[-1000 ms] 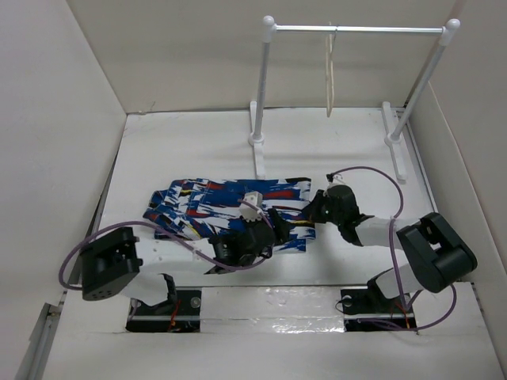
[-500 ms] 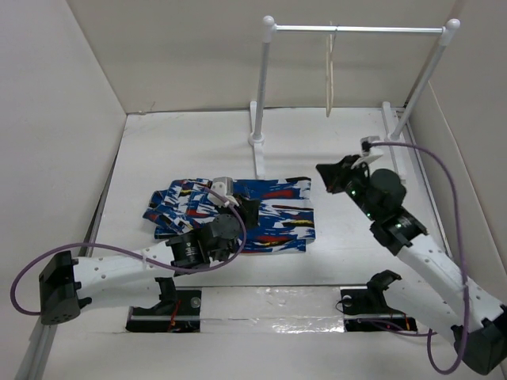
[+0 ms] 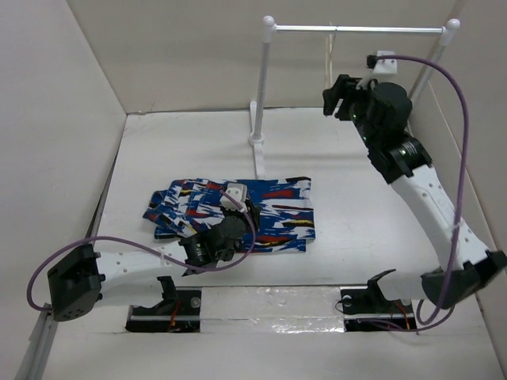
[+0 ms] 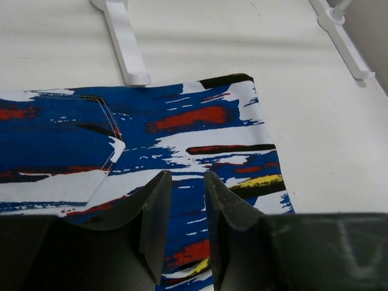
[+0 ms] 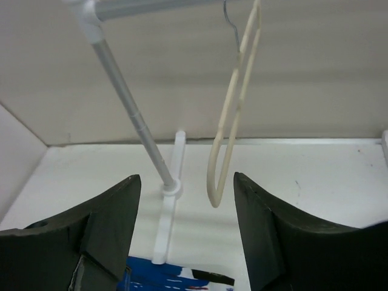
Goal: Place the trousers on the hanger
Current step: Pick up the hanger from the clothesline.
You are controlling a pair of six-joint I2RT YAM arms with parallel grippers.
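My right gripper should move gently outward until its open fingers are on either side of the hanger's lower end [image 3: 328, 84] [image 5: 215, 195], then close. That end of the hanger hangs outward of my gripper, ahead between my fingers.
The blue streaked trousers [image 3: 273, 207] lie folded flat on the table, and they fill the lower half of the left wrist view [image 4: 182, 127]. My left gripper [image 3: 240, 218] hovers low over their middle. Its jaws [image 4: 188, 176] stand a narrow gap apart with nothing between them. The cream hanger [image 5: 233, 115] hangs by its hook from the rail. My right gripper [image 3: 339, 91] is raised beside the hanger [image 3: 329, 55] and partly hides it from above. In the right wrist view the right gripper [image 5: 187, 177] is partly open, with the hanger's lower end ahead between the fingers, untouched.
The white two-post rail stand [image 3: 356, 29] stands at the back. Its left post [image 5: 130, 103] and foot [image 4: 124, 42] come down just beyond the trousers' far edge. White walls [image 3: 55, 119] enclose the table on the left, back and right.
My right arm has left the trousers, risen to the rail beside the hanger and opened. The left gripper has shifted left over the trousers and its jaws now stand slightly apart.
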